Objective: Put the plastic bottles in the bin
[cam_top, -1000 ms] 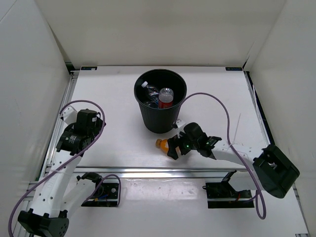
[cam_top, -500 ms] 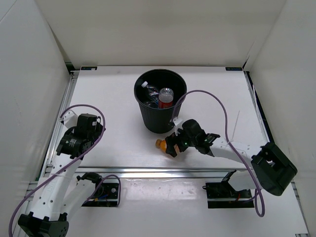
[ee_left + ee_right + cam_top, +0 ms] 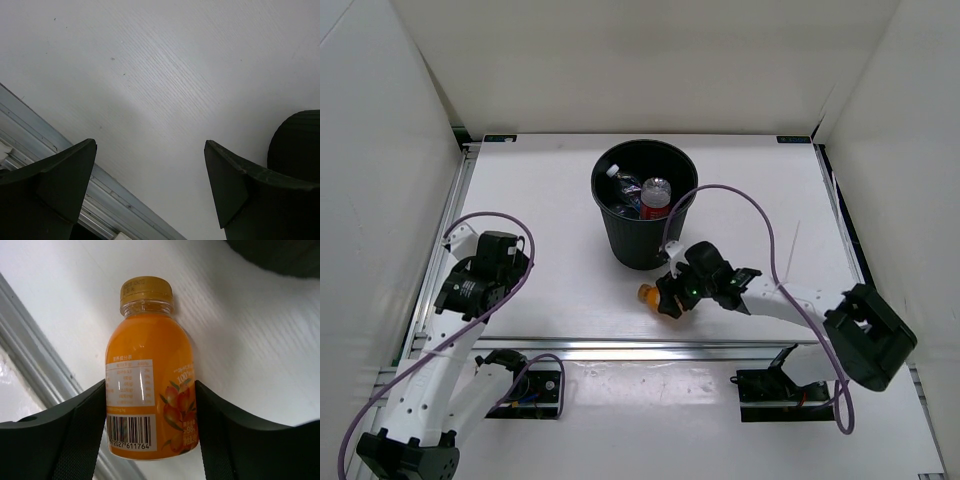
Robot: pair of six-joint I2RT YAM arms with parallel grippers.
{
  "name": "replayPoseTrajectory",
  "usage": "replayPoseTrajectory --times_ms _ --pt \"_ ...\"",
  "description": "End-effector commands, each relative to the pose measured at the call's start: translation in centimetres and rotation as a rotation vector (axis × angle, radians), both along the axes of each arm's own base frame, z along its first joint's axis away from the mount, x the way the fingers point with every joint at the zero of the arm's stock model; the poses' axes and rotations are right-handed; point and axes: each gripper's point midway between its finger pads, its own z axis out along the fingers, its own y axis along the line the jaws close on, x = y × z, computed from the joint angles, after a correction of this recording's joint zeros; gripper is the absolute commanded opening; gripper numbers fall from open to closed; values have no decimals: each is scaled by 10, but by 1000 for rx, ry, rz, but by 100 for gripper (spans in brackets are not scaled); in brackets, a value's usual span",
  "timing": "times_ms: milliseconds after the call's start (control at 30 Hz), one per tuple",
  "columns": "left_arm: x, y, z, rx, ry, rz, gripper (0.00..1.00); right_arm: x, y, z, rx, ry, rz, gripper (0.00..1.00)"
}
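Note:
The bin's rim is higher than the orange bottle, so I will raise my right gripper, carry the bottle outward over the bin's opening (image 3: pixel 645 182) and release it.
The short orange bottle (image 3: pixel 150 395) lies on its side on the white table, its yellow cap (image 3: pixel 646 294) pointing left, just in front of the bin. My right gripper (image 3: pixel 668 298) (image 3: pixel 150 386) is shut on its body, and both fingers (image 3: pixel 85 415) press its sides. The black bin (image 3: pixel 640 248) stands upright behind it, with a red-labelled bottle (image 3: pixel 657 197) and a clear one (image 3: pixel 625 185) inside. My left gripper (image 3: pixel 498 252) (image 3: pixel 150 150) is open over bare table at the left, holding nothing.
A metal rail (image 3: pixel 620 348) runs along the table's near edge, close to the orange bottle. White walls enclose the left, back and right. A purple cable (image 3: pixel 760 215) arcs from the right arm past the bin's rim.
My right gripper's fingers have closed on the orange bottle and it has barely shifted. The left arm has barely moved.

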Motion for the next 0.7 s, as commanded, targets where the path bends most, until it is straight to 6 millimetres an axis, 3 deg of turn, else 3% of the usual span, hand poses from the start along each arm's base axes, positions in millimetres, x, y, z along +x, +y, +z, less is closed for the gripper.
replayPoseTrajectory --times_ms 0,67,133,167,233,267,333,367,400,500,533,567,667 --pt "-7 8 -1 9 -14 44 100 -13 -13 14 -2 -2 -3 55" --pt "-8 8 -4 -2 -18 56 100 -30 -25 16 -25 56 2 44" --pt "-10 8 -11 -11 -7 73 100 -33 -20 49 32 30 6 39" --pt "-10 8 -9 -23 -22 82 100 -43 -24 55 12 51 5 39" --pt "-8 7 -14 -24 -25 82 100 -46 -24 86 52 -1 -2 36" --pt "-8 7 -14 -24 -25 82 100 -43 -16 118 94 -52 6 35" --pt "-6 8 -12 -26 -41 94 100 -43 -19 152 110 -101 -7 33" --pt "-3 7 -10 -29 -52 94 100 -39 -18 172 130 -130 -21 33" --pt "-3 7 -10 -29 -52 94 100 -31 -14 212 174 -190 -24 33" --pt "1 6 -10 -31 -61 94 100 -2 -7 257 148 -318 -51 32" --pt "0 7 -13 -29 -52 94 100 5 0 295 200 -389 -40 30" --pt "0 6 -15 -26 -43 94 100 19 9 296 156 -432 -15 30" --pt "3 4 -15 -39 -44 95 100 59 31 322 147 -536 -22 29"
